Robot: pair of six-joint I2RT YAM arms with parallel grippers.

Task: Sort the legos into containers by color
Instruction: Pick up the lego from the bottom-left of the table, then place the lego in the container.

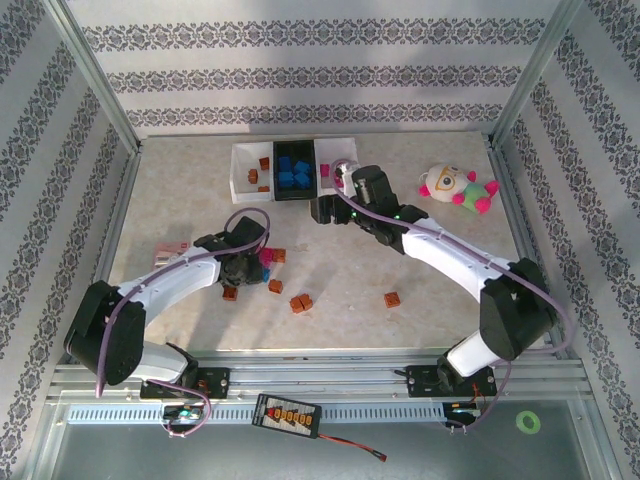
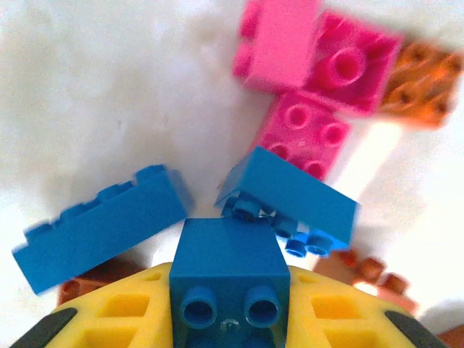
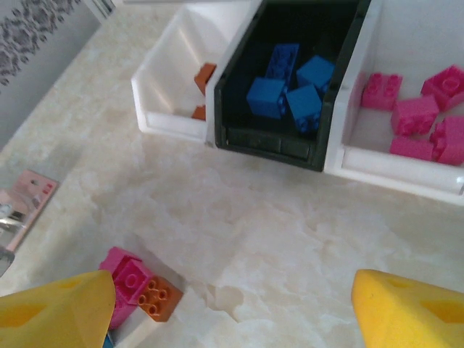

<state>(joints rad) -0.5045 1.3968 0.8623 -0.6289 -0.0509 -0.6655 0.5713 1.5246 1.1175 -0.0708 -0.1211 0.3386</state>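
I next need to raise this matching lego in my left gripper, carry it outward over the black bin [image 1: 294, 171] and release it, as the bin already holds blue legos.
My left gripper [image 2: 228, 293] is shut on a blue lego [image 2: 228, 254], held between its yellow fingers [image 2: 116, 312] low over the table. Two more blue legos [image 2: 101, 225] [image 2: 290, 196] lie just beyond it, then pink ones [image 2: 319, 65] and an orange one [image 2: 420, 83]. In the top view this gripper [image 1: 243, 268] sits over that cluster. My right gripper [image 3: 232, 297] stands open above bare table in front of the containers. The left white bin [image 3: 167, 80] holds orange legos, the black bin [image 3: 268, 138] blue ones, the right white bin [image 3: 391, 163] pink ones.
Loose orange legos [image 1: 301, 302] [image 1: 392, 299] [image 1: 275, 286] lie on the near table. A plush toy [image 1: 455, 187] rests at the back right. A red-and-white packet [image 1: 170, 250] lies just behind my left forearm. Metal frame posts bound the table.
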